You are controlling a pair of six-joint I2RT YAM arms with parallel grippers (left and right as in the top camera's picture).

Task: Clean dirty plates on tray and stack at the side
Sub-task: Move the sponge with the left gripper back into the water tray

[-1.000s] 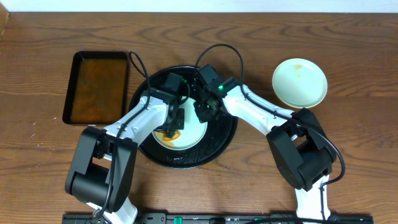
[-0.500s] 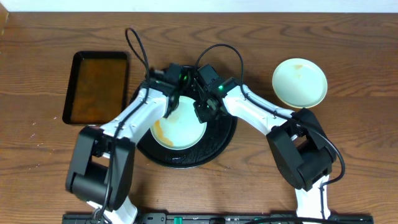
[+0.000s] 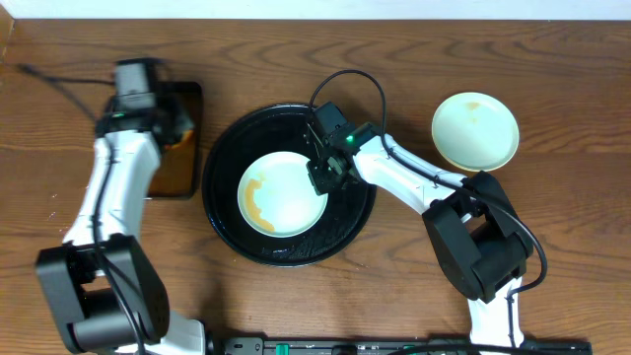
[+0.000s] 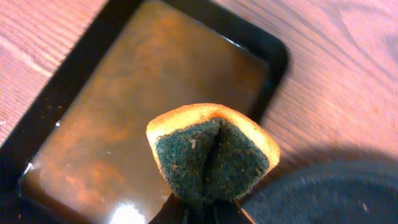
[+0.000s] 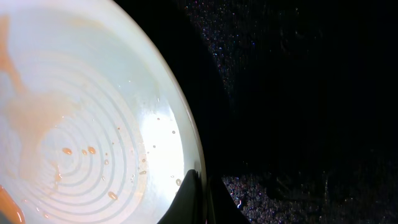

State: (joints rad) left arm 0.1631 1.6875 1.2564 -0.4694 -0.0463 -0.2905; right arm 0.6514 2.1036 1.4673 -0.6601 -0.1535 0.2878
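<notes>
I need to lower the sponge (image 4: 211, 155) in my left gripper next toward the tray's brown liquid (image 4: 118, 149), below and to the left in the overhead view, and let go of it there.
A pale mint-blue dirty plate (image 3: 284, 192) lies in the round black tray (image 3: 222, 148), with an orange-brown smear along its left side. My right gripper (image 3: 320, 177) is shut on that plate's right rim (image 5: 186, 143); in the right wrist view one finger sits on each side of the rim. My left gripper (image 4: 205, 208) is shut on a folded sponge (image 4: 211, 155), orange outside and dark green inside. It holds the sponge over the right side of the rectangular tray (image 4: 273, 56) of brown liquid. In the overhead view the left gripper (image 3: 170, 120) is at that tray's right end.
A second pale plate (image 3: 474, 130) with a faint smear near its top sits on the wooden table at the right. The rectangular tray (image 3: 177, 173) lies just left of the round tray. The round tray's rim (image 4: 323, 193) shows at the lower right of the left wrist view.
My left arm has lifted the sponge off the plate and swung left to the rectangular tray. The plate's smear is still there. The right gripper has stayed on the rim.
</notes>
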